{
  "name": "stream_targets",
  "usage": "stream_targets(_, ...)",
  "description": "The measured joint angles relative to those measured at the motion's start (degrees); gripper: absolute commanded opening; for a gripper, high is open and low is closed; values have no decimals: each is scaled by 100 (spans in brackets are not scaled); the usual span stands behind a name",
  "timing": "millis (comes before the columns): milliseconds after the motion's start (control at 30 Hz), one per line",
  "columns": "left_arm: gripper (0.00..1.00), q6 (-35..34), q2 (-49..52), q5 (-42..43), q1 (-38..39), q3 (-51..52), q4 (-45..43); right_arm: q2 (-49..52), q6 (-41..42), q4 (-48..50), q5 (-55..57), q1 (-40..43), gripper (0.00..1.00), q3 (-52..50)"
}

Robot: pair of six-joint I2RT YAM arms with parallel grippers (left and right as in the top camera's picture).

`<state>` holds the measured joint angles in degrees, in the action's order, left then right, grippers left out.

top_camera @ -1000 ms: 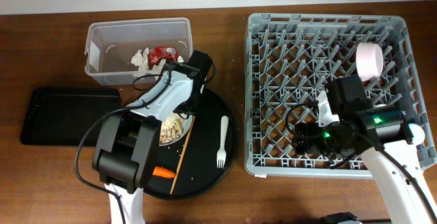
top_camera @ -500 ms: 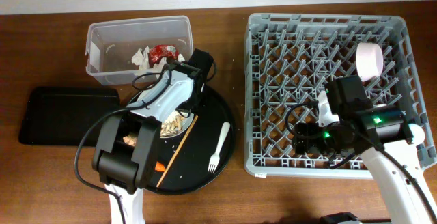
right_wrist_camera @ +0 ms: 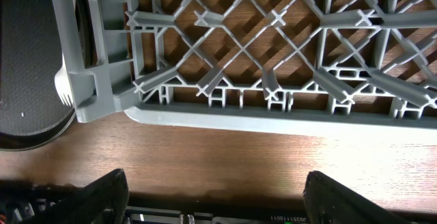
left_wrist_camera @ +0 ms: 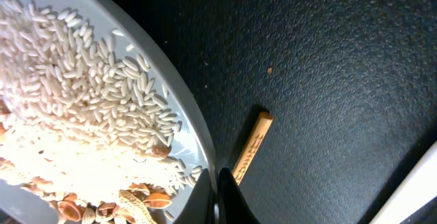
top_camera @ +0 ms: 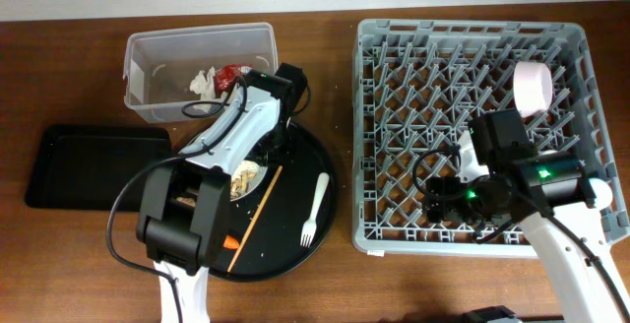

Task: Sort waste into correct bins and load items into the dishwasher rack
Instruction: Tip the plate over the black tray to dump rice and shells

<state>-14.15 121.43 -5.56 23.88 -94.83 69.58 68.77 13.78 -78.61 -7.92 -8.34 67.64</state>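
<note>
The left gripper rises next and, since the bowl holds scraps, tips it over the rectangular tray, then releases its rim back over the round black tray.
My left gripper is shut on the rim of a white bowl that holds beige rice grains and brownish scraps. From overhead, the bowl sits on the round black tray, beside a wooden chopstick, a white fork and an orange carrot. The clear tub holds a white napkin and a red wrapper. A pale pink bowl stands in the grey rack. My right gripper hangs open over the rack's front left corner, holding nothing.
A shallow black rectangular tray lies at the left of the table. In the right wrist view, the fork's tines and the round tray's edge show just left of the rack's corner. Bare wood runs along the front.
My left gripper has closed on the bowl's rim. The bowl, chopstick and fork have shifted and turned on the round tray. The right arm has stayed still.
</note>
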Motion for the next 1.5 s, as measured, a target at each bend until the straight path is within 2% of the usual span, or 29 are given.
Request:
stream_targets(467, 1, -22, -372, -153, 2, -144, 605, 0, -2, 0, 0, 0, 86, 0)
stream_targets(733, 1, -66, -1222, -293, -66, -144, 1091, 0, -4, 0, 0, 0, 86, 0)
stream_targets(1000, 0, -9, -1314, -254, -1775, -144, 1274, 0, 0, 0, 0, 0, 86, 0)
stream_targets(1100, 0, 330, -1314, 157, -2142, -144, 1169, 0, 2, -2, 0, 0, 86, 0)
stream_targets(1333, 1, 1720, -1322, 1945, -3598, -144, 619, 0, 2, -46, 2, 0, 86, 0)
stream_targets(1500, 0, 1958, -1322, 2319, -3783, -144, 380, 0, -2, -72, 0, 0, 86, 0)
